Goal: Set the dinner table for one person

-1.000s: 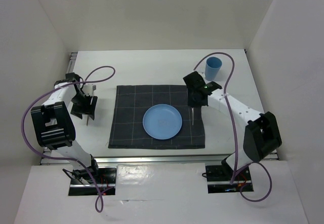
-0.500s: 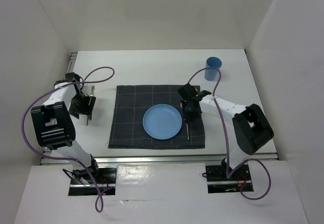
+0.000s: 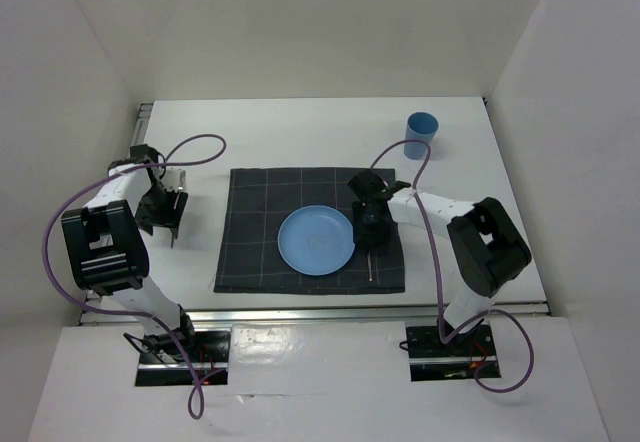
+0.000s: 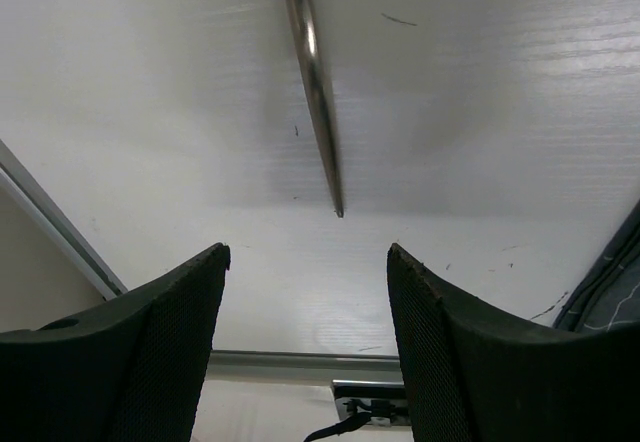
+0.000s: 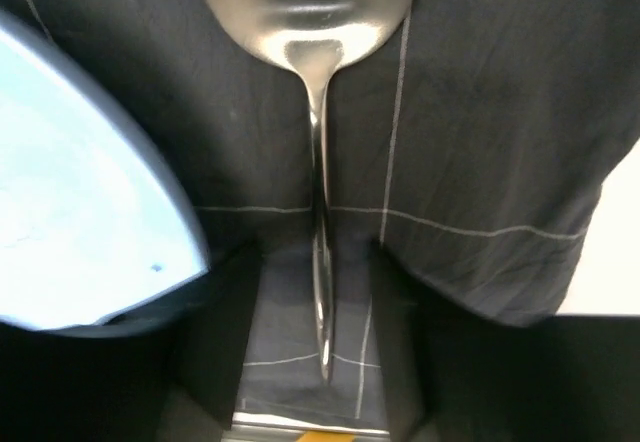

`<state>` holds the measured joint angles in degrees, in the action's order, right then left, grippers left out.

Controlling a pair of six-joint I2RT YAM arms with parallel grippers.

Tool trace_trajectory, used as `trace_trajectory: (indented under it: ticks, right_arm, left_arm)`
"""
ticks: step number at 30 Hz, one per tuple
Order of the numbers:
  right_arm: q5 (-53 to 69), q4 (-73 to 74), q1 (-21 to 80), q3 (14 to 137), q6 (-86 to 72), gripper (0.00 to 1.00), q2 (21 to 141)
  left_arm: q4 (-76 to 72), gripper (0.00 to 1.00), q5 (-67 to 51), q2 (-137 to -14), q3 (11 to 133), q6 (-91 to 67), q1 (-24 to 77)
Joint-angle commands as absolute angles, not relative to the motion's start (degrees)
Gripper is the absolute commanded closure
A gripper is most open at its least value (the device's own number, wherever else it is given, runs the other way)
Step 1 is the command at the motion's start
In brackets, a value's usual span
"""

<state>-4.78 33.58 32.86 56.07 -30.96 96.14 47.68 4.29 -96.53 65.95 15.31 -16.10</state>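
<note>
My left gripper needs to go down next onto the near end of the utensil handle, which lies flat below it, because the open fingers are already on either side of that handle's line.
A blue plate (image 3: 316,242) lies on the dark checked mat (image 3: 255,222), which is spread on the white dinner table (image 3: 300,132). My right gripper (image 3: 370,234) is low over the mat just right of the plate. In the right wrist view the right gripper (image 5: 312,272) is open, and a metal spoon (image 5: 318,212) lies flat on the mat between its fingers (image 5: 215,332), untouched. My left gripper (image 3: 166,217) hovers over bare table left of the mat. In the left wrist view the left gripper (image 4: 308,257) is open and empty, with a thin metal utensil handle (image 4: 315,92) lying ahead of it.
A blue cup (image 3: 422,134) stands upright at the back right of the table. The plate's rim (image 5: 90,212) lies close to the left of the spoon. White walls enclose the table on three sides. A metal rail (image 4: 300,364) runs along the near edge.
My right gripper carried the spoon forward and left, down onto the mat beside the plate, and has opened, releasing it. The left arm has not moved.
</note>
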Motion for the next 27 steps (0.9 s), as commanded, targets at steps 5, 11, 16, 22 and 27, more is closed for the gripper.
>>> trace_trajectory:
  ticks: [5, 11, 16, 22, 27]
  right_arm:
    - [-11.32, 39.02, 32.96, 59.58, -33.66, 0.35, 92.12]
    - [-15.46, 43.94, 32.96, 61.79, -34.80, 0.35, 88.24]
    - [-16.70, 44.65, 32.96, 62.31, -34.80, 0.35, 85.70]
    - [-18.45, 44.65, 32.96, 63.63, -34.28, 0.35, 85.69]
    - [-19.60, 45.26, 32.96, 64.94, -33.66, 0.35, 86.22]
  left_arm:
    - [45.79, 0.28, 3.61, -97.37, 68.11, 17.40, -16.44]
    - [47.11, 0.28, 2.29, -106.32, 76.01, 16.88, -16.44]
    - [47.90, 0.29, 1.32, -110.65, 77.96, 16.87, -14.77]
    - [46.85, 0.40, 2.72, -115.31, 77.96, 15.82, -14.15]
    - [47.37, 0.80, 1.68, -119.70, 79.10, 15.21, -14.15]
